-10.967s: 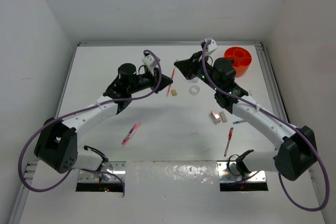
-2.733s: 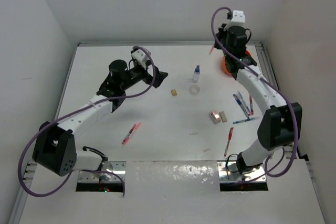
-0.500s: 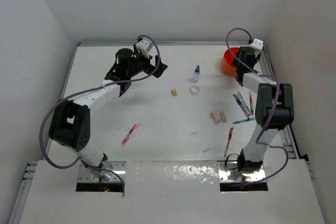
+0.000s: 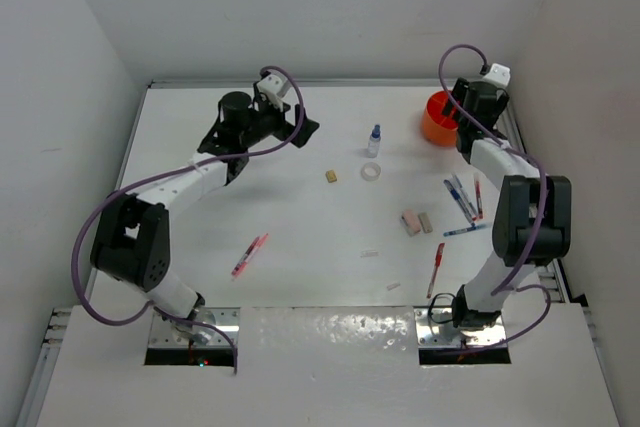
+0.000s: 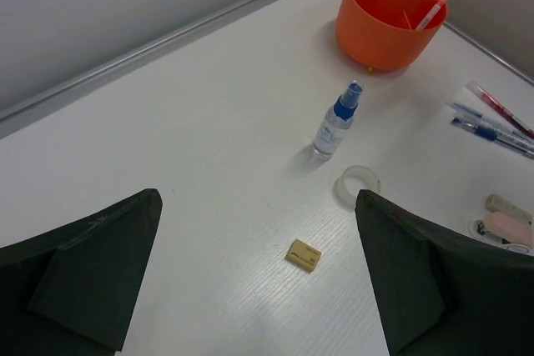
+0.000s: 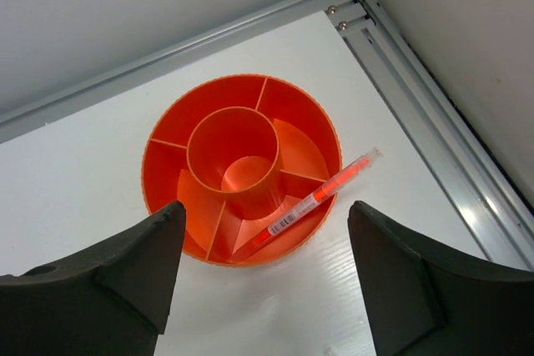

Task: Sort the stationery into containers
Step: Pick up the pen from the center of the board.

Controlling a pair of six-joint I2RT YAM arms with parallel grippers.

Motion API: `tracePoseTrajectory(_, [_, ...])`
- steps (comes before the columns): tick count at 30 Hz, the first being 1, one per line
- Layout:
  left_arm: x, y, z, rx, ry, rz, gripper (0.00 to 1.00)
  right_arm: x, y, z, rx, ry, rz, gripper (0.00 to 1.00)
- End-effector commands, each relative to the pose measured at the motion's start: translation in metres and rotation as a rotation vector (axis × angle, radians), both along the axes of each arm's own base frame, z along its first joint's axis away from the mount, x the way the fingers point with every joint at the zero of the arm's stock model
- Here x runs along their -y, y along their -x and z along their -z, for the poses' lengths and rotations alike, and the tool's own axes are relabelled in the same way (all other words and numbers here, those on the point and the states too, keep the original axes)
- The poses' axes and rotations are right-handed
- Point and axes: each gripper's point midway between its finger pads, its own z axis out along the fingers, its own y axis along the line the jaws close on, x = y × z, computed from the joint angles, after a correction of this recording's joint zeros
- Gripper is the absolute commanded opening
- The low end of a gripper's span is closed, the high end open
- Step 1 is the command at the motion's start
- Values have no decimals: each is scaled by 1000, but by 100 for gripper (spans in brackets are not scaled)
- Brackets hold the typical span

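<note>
The darker pink pen is still lying outside the tub, so my open left gripper needs to swing back and go down to close around the pen's middle.
The orange tub stands at the back right corner. A red pen leans in one outer compartment, its cap end over the rim. My right gripper hangs open above the tub, holding nothing. My left gripper is open over the table's back left. On the table lie a tan eraser, a tape ring, a blue-capped bottle, blue pens, a red pen, a pink pen and two erasers.
A metal rail runs along the table's right and back edges, close behind the tub. White walls enclose the table on three sides. A short blue pen lies right of the two erasers.
My right gripper has opened and let the red pen go; the pen now rests in the tub. The right wrist moved a long way over to the tub and came down. The left arm has moved back a little.
</note>
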Motion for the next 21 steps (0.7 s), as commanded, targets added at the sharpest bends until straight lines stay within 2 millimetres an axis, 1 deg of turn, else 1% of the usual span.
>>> tracePoseTrajectory(1, [-8,3,-32,98,19,-6,100,-7,7,-30,21,28,-50,77])
tracePoseTrajectory(3, [-15,4,-36,116,-14,-2,100,-18,9,-36,2,54,-93,79])
tracePoseTrajectory(4, [-22,7,-22,111,-114,15,100,-25,15,-32,-51,88,-130,79])
tracePoseTrajectory(5, [-28,9,-17,109,-169,14,100,-41,14,-37,-66,108,-175,79])
tracePoseTrajectory(6, [-44,12,0,56,-275,-6,100,-49,23,-28,-130,118,-199,79])
tracePoseTrajectory(7, [-56,18,13,3,-330,-19,99,-61,26,-36,-124,118,-222,79])
tracePoseTrajectory(8, [-68,21,19,-35,-370,-48,98,-70,33,-32,-150,96,-254,79])
tracePoseTrajectory(9, [-89,33,39,-137,-462,-76,96,-80,40,-29,-166,69,-291,78])
tracePoseTrajectory(10, [-98,43,50,-190,-513,-70,90,-97,45,-33,-150,41,-342,78])
tracePoseTrajectory(11, [-105,54,59,-237,-557,-50,86,-107,58,-34,-143,21,-386,78])
tracePoseTrajectory(12, [-113,80,79,-340,-640,15,81,-120,63,-35,-129,2,-429,78])
tracePoseTrajectory(13, [-117,95,89,-392,-680,51,76,-137,70,-35,-125,-12,-467,77])
tracePoseTrajectory(14, [-119,109,100,-437,-720,94,73,-145,80,-34,-126,-15,-491,77])
tracePoseTrajectory(15, [-122,135,116,-509,-800,172,71,-161,89,-31,-147,-14,-531,77])
tracePoseTrajectory(16, [-124,148,126,-546,-842,218,69,-168,94,-29,-159,-13,-546,77])
tracePoseTrajectory(17, [-124,163,141,-595,-883,265,66,-174,101,-26,-172,-10,-563,77])
tracePoseTrajectory(18, [-131,171,149,-639,-922,265,58,-183,108,-22,-188,-2,-569,77])
tracePoseTrajectory(19, [-134,175,154,-663,-940,256,52,-189,113,-20,-194,3,-580,76])
tracePoseTrajectory(20, [-137,181,164,-693,-958,251,46,-192,120,-13,-210,2,-587,74])
tracePoseTrajectory(21, [-139,181,167,-698,-961,234,40,-197,125,-16,-202,2,-594,74])
